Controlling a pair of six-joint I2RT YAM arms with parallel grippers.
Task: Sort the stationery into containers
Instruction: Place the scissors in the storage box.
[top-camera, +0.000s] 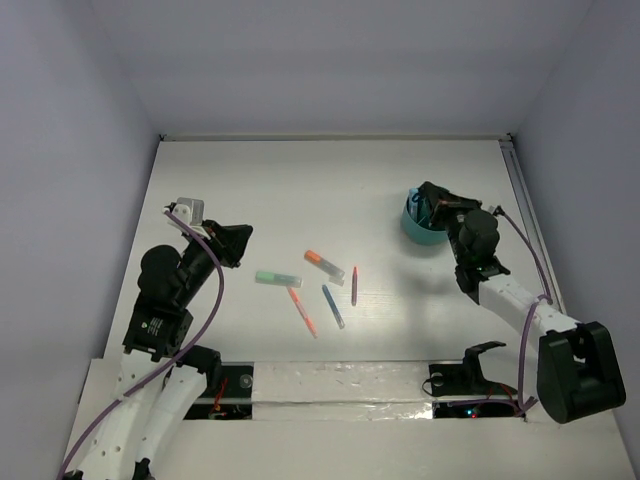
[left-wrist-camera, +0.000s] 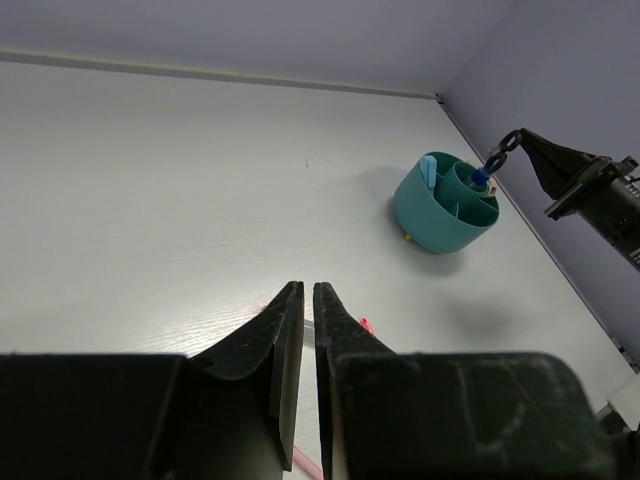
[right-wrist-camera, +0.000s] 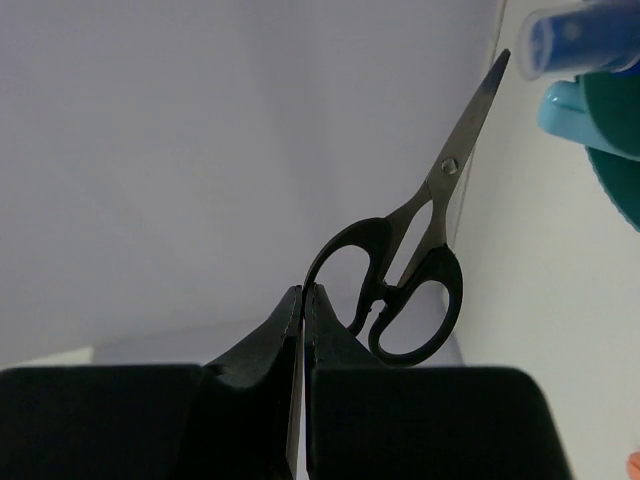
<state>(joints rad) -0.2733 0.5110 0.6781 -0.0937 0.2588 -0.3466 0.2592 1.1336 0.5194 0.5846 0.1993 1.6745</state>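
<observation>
The scissors' blades already point at the teal cup. My right gripper will next go down toward the cup's opening (top-camera: 418, 210) (right-wrist-camera: 608, 98) beside the blue-capped bottle and release them there.
My right gripper (right-wrist-camera: 303, 291) is shut on one handle loop of the black-handled scissors (right-wrist-camera: 420, 255), held in the air with the blades pointing at the teal cup (top-camera: 420, 224). In the left wrist view the scissors (left-wrist-camera: 498, 156) hang over the cup's (left-wrist-camera: 440, 215) rim. The cup holds a light-blue marker (left-wrist-camera: 429, 170) and a blue-capped bottle (left-wrist-camera: 480, 178). On the table lie a green marker (top-camera: 278, 278), orange marker (top-camera: 323, 264), orange pen (top-camera: 302, 311), blue pen (top-camera: 332, 306) and purple crayon (top-camera: 354, 285). My left gripper (top-camera: 236, 241) is shut and empty, left of them.
White walls close the table at the back and both sides. A rail (top-camera: 522, 190) runs along the right edge near the cup. The left arm's cable (top-camera: 205, 300) loops beside the arm.
</observation>
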